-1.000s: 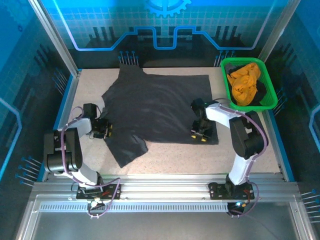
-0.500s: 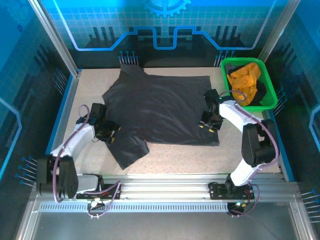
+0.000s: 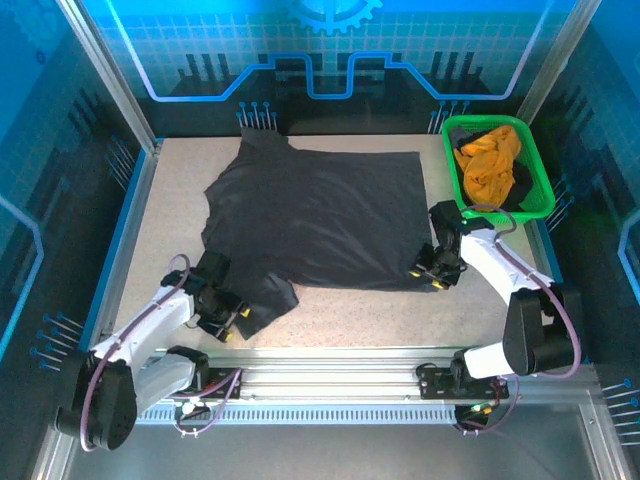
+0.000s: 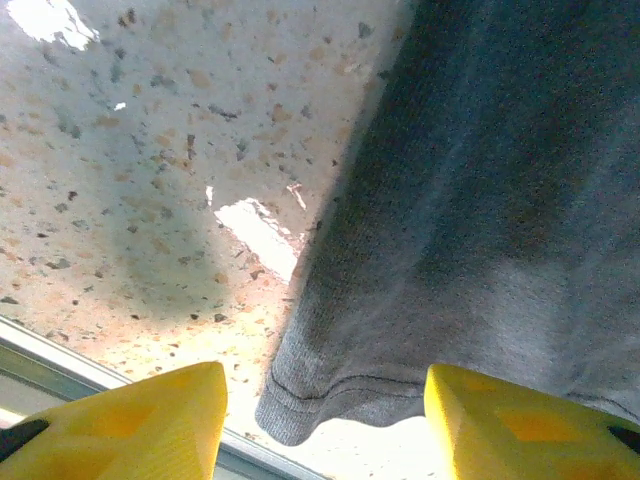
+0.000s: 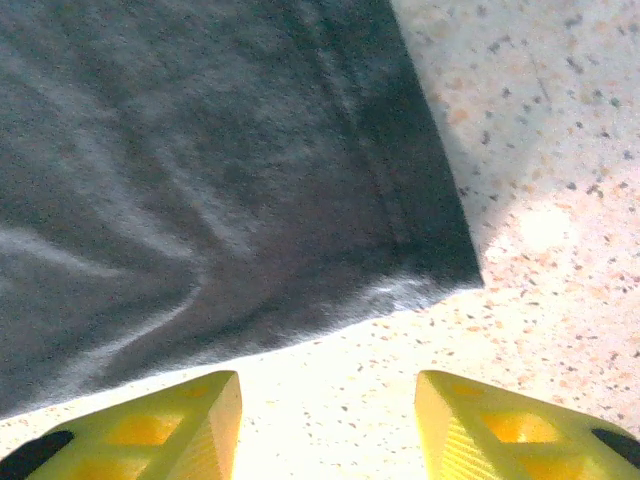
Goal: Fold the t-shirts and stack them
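Observation:
My left gripper is above the hemmed corner of the near sleeve [image 3: 245, 329] [image 4: 315, 388], and that cloth lies flat on the tabletop. It will go down next and close its fingers there.
A dark charcoal t-shirt [image 3: 310, 215] lies spread flat across the middle of the table. My left gripper [image 3: 230, 318] stands open at the tip of its near-left sleeve; in the left wrist view the hemmed sleeve end [image 4: 330, 395] lies between my yellow fingers [image 4: 130, 425] without touching them. My right gripper [image 3: 432, 278] is open just off the shirt's near-right corner [image 5: 455, 270], with bare table between its fingers [image 5: 500, 425]. An orange t-shirt [image 3: 490, 165] lies crumpled in the green basket [image 3: 545, 200].
The green basket stands at the back right corner and also holds some dark cloth [image 3: 522, 190]. The speckled tabletop [image 3: 400, 320] runs to a metal rail [image 3: 330, 358] at the near edge. Blue enclosure walls [image 3: 90, 160] surround the table.
Both arms have swung toward the near edge. The left gripper moved from the shirt's left side down to the sleeve tip; the right gripper moved off the shirt's right part to its near-right corner.

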